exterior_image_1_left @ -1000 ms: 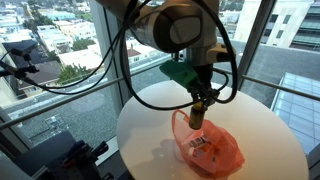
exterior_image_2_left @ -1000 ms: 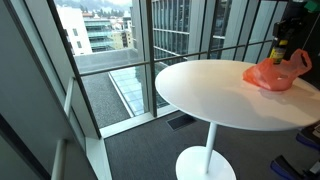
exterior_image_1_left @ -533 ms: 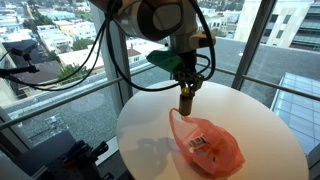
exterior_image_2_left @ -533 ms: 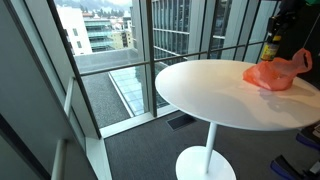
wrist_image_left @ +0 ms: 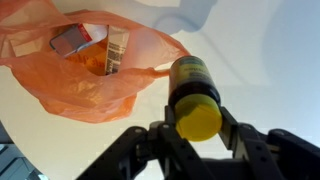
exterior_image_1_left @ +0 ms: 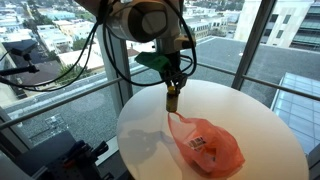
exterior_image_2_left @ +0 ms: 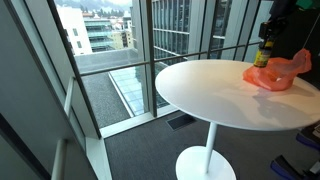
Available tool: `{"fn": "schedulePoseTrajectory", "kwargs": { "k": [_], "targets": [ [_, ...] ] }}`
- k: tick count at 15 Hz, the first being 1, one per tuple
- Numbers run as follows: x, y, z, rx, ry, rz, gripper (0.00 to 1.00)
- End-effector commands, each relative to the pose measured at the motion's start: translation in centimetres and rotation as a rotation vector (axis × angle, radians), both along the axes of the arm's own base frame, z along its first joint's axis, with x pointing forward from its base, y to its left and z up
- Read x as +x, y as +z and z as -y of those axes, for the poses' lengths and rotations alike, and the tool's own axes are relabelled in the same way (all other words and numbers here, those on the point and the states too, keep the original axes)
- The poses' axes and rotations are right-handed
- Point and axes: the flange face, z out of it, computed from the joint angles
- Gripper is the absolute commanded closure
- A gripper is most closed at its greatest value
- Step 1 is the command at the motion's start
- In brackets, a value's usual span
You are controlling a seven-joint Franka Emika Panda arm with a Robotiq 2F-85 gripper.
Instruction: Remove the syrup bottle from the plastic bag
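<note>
I should next move my gripper away from the orange bag (exterior_image_1_left: 210, 145), then down to the bare tabletop beside it, and let go of the syrup bottle, because that spot is empty.
My gripper (wrist_image_left: 198, 122) is shut on the syrup bottle (wrist_image_left: 192, 90), a dark bottle with a yellow cap, and holds it upright in the air above the round white table (exterior_image_1_left: 150, 125). The bottle (exterior_image_1_left: 172, 98) hangs clear of the orange plastic bag (exterior_image_1_left: 210, 145), up and to one side of it. The bag lies slumped on the table with its mouth open; in the wrist view (wrist_image_left: 90, 60) a few small packets still show inside. In an exterior view the bottle (exterior_image_2_left: 263, 54) sits above and beside the bag (exterior_image_2_left: 272, 75).
The table stands on a single pedestal (exterior_image_2_left: 207, 150) next to floor-to-ceiling windows (exterior_image_2_left: 150, 50) with a railing. Black cables (exterior_image_1_left: 120, 55) loop from the arm.
The gripper has carried the bottle away to the side, across the table. The bag has kept about the same shape.
</note>
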Motion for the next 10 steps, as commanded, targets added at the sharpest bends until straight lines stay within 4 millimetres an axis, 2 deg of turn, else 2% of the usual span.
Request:
{"fn": "schedulePoseTrajectory", "kwargs": {
  "k": [1, 7, 8, 10],
  "targets": [
    [-0.1, -0.2, -0.2, 0.001, 0.010, -0.008, 0.55],
    [-0.3, -0.6, -0.3, 0.001, 0.022, -0.017, 0.55],
    [-0.3, -0.8, -0.4, 0.004, 0.032, -0.020, 0.80],
    [-0.4, -1.7, -1.2, 0.003, 0.062, -0.028, 0.80]
  ]
}}
